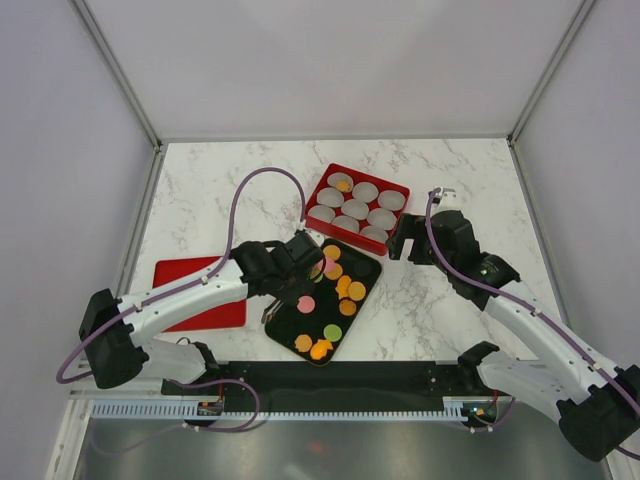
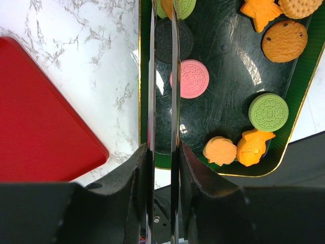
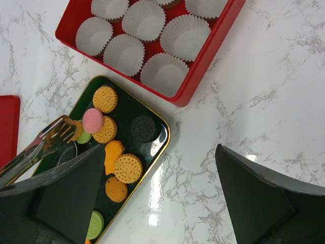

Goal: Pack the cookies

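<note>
My left gripper carries the tongs outward over the red box's empty far middle cup (image 1: 365,191) next and releases the orange cookie.
The cookies lie on a black gold-rimmed tray (image 1: 288,322): orange ones (image 1: 350,288), two pink ones, two green ones (image 2: 268,112) and two dark ones. One orange cookie (image 1: 343,185) sits in a paper cup of the red box (image 1: 370,176). My left gripper (image 1: 300,258) is shut on metal tongs (image 2: 162,101), which reach over the tray's left side. The tongs' tips (image 3: 65,127) are beside a raised pink cookie (image 3: 93,119); whether they pinch it I cannot tell. My right gripper (image 3: 157,152) stands open and holds nothing, over the marble right of the tray.
The red box holds several white paper cups (image 3: 144,20), all but one without a cookie. A flat red lid (image 1: 200,290) lies on the marble left of the tray. White walls and metal posts enclose the table.
</note>
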### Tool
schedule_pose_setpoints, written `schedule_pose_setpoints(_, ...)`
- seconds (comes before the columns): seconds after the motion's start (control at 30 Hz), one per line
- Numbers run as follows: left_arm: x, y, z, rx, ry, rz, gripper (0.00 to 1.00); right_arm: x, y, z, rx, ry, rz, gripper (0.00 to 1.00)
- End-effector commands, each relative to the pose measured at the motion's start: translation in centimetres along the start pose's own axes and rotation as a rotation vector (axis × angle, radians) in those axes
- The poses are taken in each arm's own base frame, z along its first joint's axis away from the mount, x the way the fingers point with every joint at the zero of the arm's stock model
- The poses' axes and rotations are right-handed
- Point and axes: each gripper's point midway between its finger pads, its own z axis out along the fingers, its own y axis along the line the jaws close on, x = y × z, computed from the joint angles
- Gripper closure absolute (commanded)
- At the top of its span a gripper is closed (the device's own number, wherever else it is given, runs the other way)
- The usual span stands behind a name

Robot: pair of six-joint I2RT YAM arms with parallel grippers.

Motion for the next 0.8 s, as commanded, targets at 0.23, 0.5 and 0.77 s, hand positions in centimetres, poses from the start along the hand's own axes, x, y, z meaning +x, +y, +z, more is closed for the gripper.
schedule_pose_setpoints(0.23,-2.2,-1.1,-1.6,0.057,-0.066,-0.028,0.75,-1.2,0.5,-0.6,-0.023,-0.048,0.017,0.02)
schedule_pose_setpoints(0.5,-3.6,-1.6,-3.8,0.111,-0.112,-0.030,0.82,-1.5,0.6,-0.7,-0.025,-0.056,0.015,0.02)
schedule_pose_setpoints(0.77,-7.3,-2.1,-6.9,0.144,-0.211,-0.048,0.83,-1.9,0.9,-0.8,-0.034,-0.059,0.015,0.02)
